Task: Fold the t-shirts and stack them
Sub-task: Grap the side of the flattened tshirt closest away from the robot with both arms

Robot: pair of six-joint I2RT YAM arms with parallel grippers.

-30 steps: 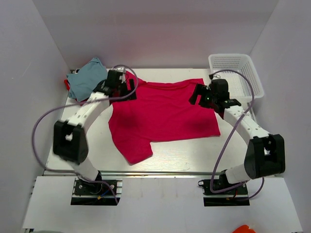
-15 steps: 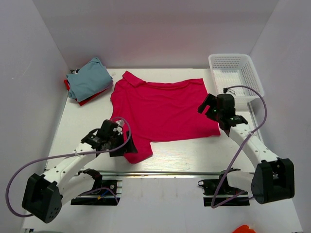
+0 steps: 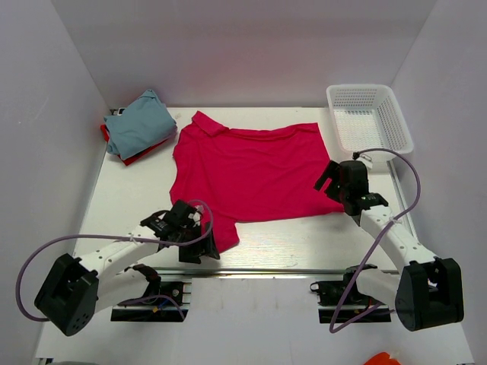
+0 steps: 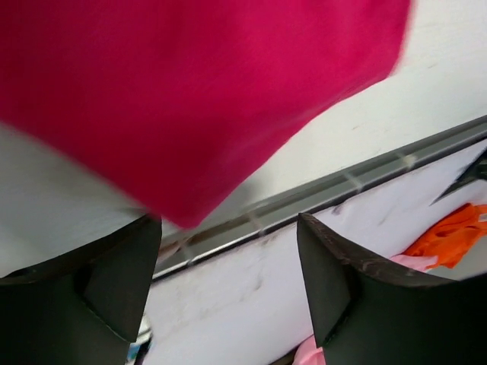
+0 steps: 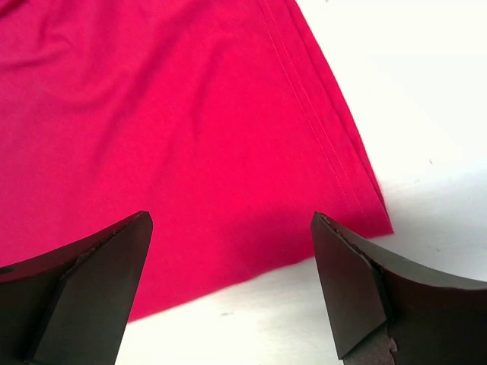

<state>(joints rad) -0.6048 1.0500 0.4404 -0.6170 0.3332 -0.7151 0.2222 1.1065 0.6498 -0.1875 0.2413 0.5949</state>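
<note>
My right gripper draws back and toward the right in the wrist view next, then lowers to the near hem corner outside its open fingers.
A bright magenta-pink t-shirt lies spread flat in the middle of the table. My left gripper hovers open at the shirt's near-left sleeve; in the left wrist view the pink sleeve fills the top and nothing sits between the fingers. My right gripper is open above the shirt's near-right hem corner, with the cloth lying under the jaws. A folded light blue-grey t-shirt rests on a red t-shirt at the back left.
A white mesh basket stands at the back right. The table's metal front rail runs just below the left gripper, and it shows in the left wrist view as the front rail. Orange cloth lies beyond the table's front edge.
My left arm has swung from the back left by the stack to the near-left sleeve, its jaws narrowing slightly. My right gripper has moved toward the near-right hem corner.
</note>
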